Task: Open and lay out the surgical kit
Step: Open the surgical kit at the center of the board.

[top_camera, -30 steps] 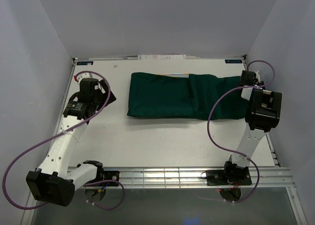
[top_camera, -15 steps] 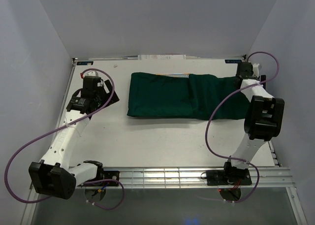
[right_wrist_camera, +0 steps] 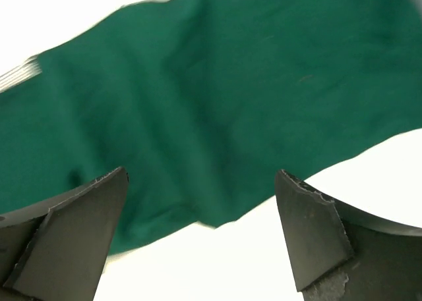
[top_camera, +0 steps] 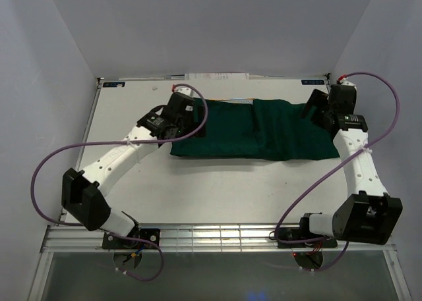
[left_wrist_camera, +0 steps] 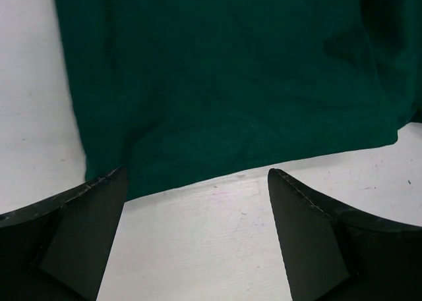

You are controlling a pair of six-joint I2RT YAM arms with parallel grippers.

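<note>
My left gripper swings to the right in the top view next. It then lowers, turning, onto the cloth flap's near corner (top_camera: 259,156) (left_wrist_camera: 389,136), since the flap's edge ends there.
The surgical kit (top_camera: 250,130) lies as a folded dark green cloth bundle across the back middle of the white table (top_camera: 217,182); whatever it holds is hidden. My left gripper (top_camera: 190,121) hangs open at the bundle's left end. In the left wrist view the cloth (left_wrist_camera: 231,83) fills the top, its edge just ahead of the left gripper (left_wrist_camera: 196,182), which has bare table between its fingers (left_wrist_camera: 79,235). My right gripper (top_camera: 312,110) is open over the bundle's right end. In the right wrist view the right gripper (right_wrist_camera: 201,182) straddles the edge of the cloth (right_wrist_camera: 217,103).
White sheets (top_camera: 217,77) lie along the table's back edge, behind the bundle. A thin pale striped edge (top_camera: 231,100) shows at the bundle's far side. Grey walls close in on three sides. Purple cables (top_camera: 46,176) loop beside both arms. A metal rail (top_camera: 217,235) runs along the front.
The left arm swung from the table's far left to the bundle's left end. The right gripper opened wide and the right arm drew its elbow back toward the front, bringing the gripper over the bundle's right end.
</note>
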